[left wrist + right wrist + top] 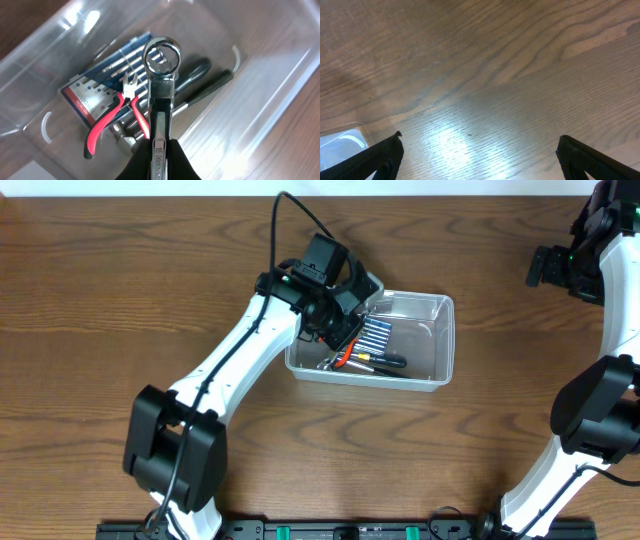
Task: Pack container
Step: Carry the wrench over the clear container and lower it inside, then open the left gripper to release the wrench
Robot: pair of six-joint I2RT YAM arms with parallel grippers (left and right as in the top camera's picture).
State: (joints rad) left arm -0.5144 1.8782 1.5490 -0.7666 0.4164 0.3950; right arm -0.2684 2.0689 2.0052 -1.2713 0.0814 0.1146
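Observation:
I should next lower the ring wrench [161,62] with my left gripper onto the red-handled pliers [112,120] and blue bit set in the clear tub.
The container [432,308] is a clear tub in the middle of the table. My left gripper [343,318] hangs over its left end, shut on a steel ring wrench [161,62] whose ring end points down into the tub. In the left wrist view my left gripper [159,144] pinches the wrench shaft between black fingers [182,160]. Below it in the container [265,95] lie red-handled pliers [112,120], a blue bit set [97,85] and black-handled tools [202,80]. My right gripper [479,145] stands open above bare wood, far right of the tub [548,268].
A corner of the clear tub [342,142] shows at the lower left of the right wrist view. A black base rail [340,531] runs along the table's front edge. Brown wooden tabletop [120,270] surrounds the tub.

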